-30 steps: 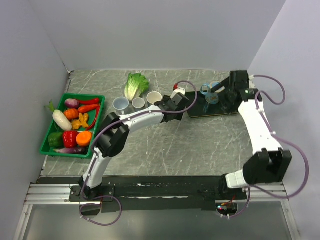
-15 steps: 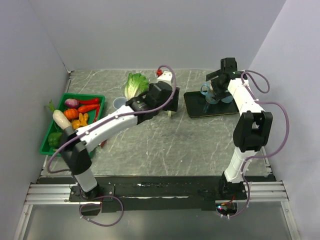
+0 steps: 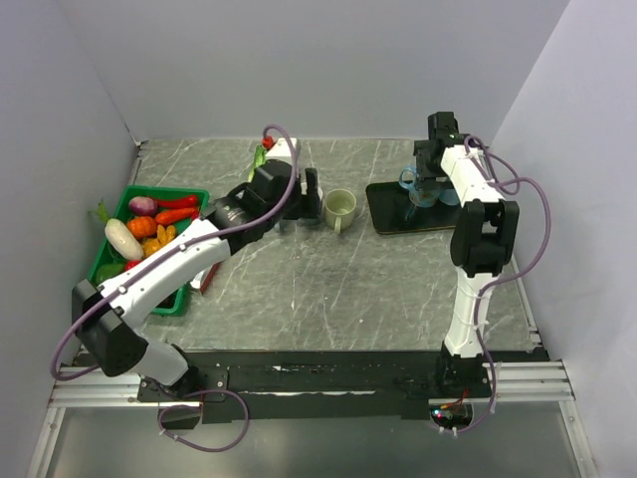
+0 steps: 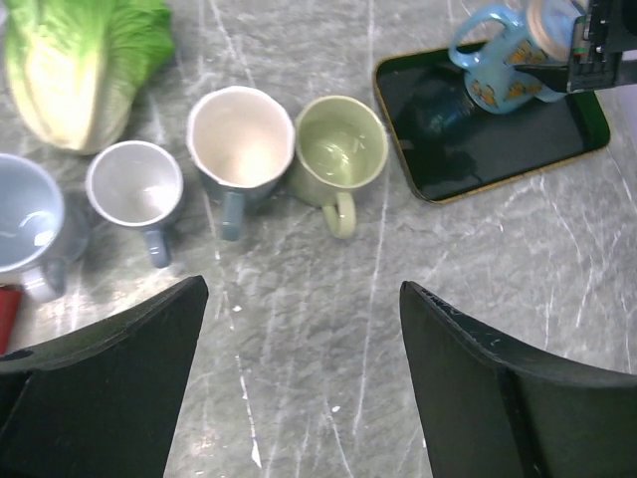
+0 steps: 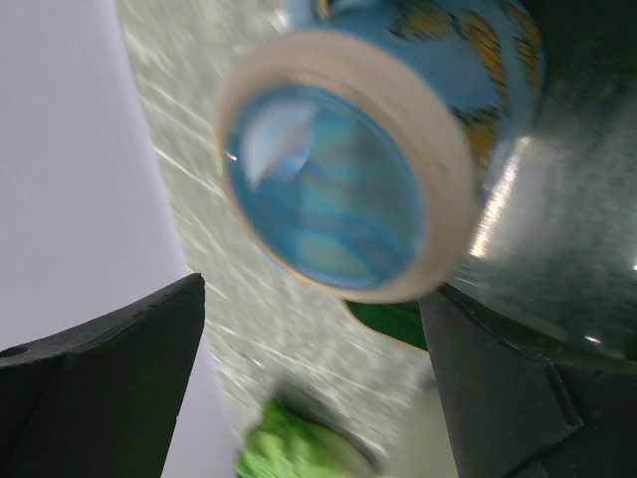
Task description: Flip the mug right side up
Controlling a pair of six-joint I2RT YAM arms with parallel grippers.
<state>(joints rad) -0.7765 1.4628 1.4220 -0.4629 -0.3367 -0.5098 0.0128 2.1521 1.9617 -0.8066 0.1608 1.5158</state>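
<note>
I should lower my right gripper past the cream edge of the mug's bottom onto the blue mug's handle, because that slim handle sticks out from the mug's body and fits between open fingers.
The blue mug with orange marks (image 3: 416, 191) stands upside down on the black tray (image 3: 438, 221). In the right wrist view the cream edge and blue middle of its bottom face the camera. My right gripper (image 3: 430, 171) is open. Its fingers stand wide apart just short of the cream edge, and the right finger (image 5: 518, 388) is close under the cream edge. In the left wrist view the mug (image 4: 493, 70) lies beside that gripper. My left gripper (image 4: 304, 289) is open and empty, high over the bare table left of the tray (image 4: 498, 149).
A pale green mug (image 4: 338, 149) stands upright beside the tray. To its left stand a cream-lined mug (image 4: 241, 134), a small grey cup (image 4: 134, 184) and a light blue cup (image 4: 25, 224). A cabbage (image 4: 80, 60) lies behind them. A green crate of vegetables (image 3: 149, 244) is at far left.
My left arm has drawn back to the left, away from the tray, and the upright green mug now shows. My right arm has folded in, and its gripper stays at the blue mug.
</note>
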